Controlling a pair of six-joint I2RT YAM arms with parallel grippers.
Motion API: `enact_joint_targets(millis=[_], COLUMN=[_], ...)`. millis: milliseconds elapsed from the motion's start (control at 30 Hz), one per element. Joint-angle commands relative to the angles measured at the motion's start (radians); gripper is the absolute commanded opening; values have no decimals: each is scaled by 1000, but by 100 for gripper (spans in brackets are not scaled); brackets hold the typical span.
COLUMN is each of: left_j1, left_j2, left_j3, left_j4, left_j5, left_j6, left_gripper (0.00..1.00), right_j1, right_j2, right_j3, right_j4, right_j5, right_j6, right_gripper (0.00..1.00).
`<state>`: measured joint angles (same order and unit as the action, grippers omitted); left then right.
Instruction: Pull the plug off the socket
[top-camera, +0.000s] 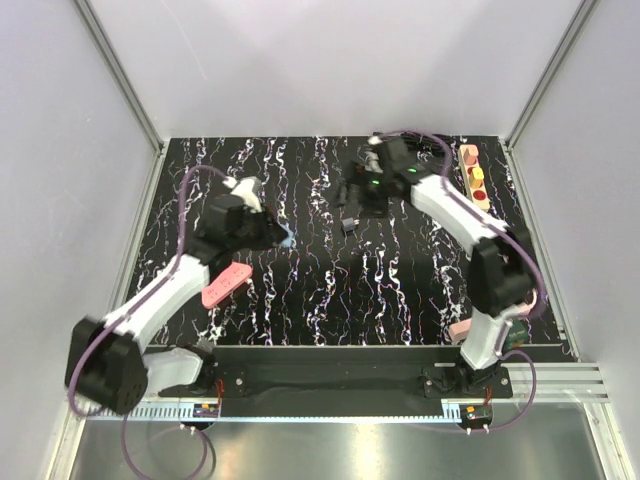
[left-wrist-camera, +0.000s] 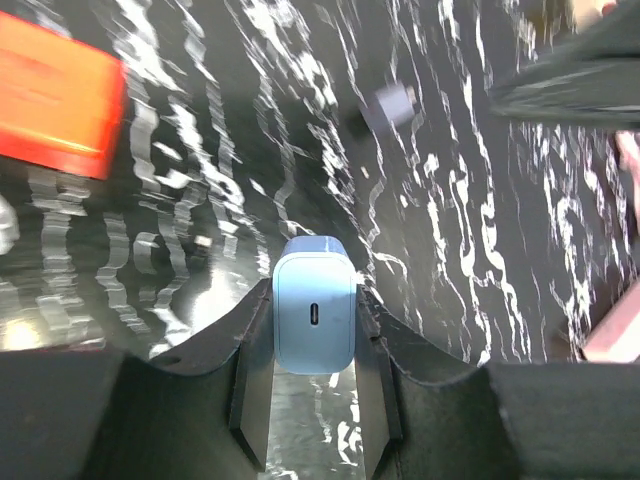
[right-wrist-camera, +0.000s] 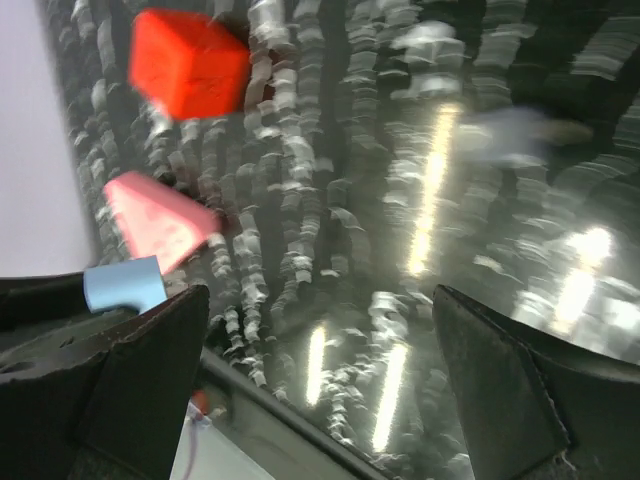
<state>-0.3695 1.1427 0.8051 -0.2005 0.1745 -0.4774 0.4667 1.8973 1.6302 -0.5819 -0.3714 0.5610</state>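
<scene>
The light-blue plug of my left gripper is off the socket (top-camera: 473, 176). My left gripper should move down and to the right in the top view, to the bare tabletop (top-camera: 341, 254) beside the gray plug.
A light blue plug (left-wrist-camera: 313, 318) with a small slot on its face sits between the fingers of my left gripper (left-wrist-camera: 313, 335), which is shut on it. In the top view this plug (top-camera: 287, 240) is left of the table's middle, at the tip of the left gripper (top-camera: 280, 236). The beige socket (top-camera: 473, 176) with red round outlets lies at the far right edge, well apart from the plug. My right gripper (right-wrist-camera: 320, 300) stands wide open over bare table, holding nothing; in the top view the right gripper (top-camera: 350, 212) hangs near the back middle.
A flat pink bar (top-camera: 226, 283) lies on the table near the left arm, and the pink bar (right-wrist-camera: 155, 220) also shows in the right wrist view. A red block (right-wrist-camera: 190, 62) lies beyond it. White walls enclose the black marbled table (top-camera: 330, 300).
</scene>
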Motion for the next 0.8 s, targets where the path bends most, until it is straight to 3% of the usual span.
enact_joint_targets(millis=[0, 67, 200, 433, 533, 600, 767], left_j1=[-55, -103, -196, -232, -233, -233, -233], left_j2=[129, 248, 447, 638, 676, 698, 693], left_j3=[54, 101, 190, 287, 296, 307, 325], left_j4=[165, 231, 277, 319, 337, 335, 300], left_j5=[88, 138, 94, 97, 138, 160, 190], left_j6=[-47, -76, -96, -150, -161, -146, -106], left_gripper=[0, 0, 0, 6, 26, 46, 64], right_j1=[-60, -71, -120, -229, -235, -241, -319], right_j2=[-213, -323, -460, -704, -786, -825, -872], right_j3=[-200, -288, -452, -607, -628, -647, -684], right_j4=[-18, -32, -149, -233, -291, -327, -355], right_j5=[173, 236, 429, 450, 596, 734, 766], right_j6=[-73, -72, -26, 17, 91, 138, 169], right_gripper=[100, 100, 100, 99, 100, 100, 100])
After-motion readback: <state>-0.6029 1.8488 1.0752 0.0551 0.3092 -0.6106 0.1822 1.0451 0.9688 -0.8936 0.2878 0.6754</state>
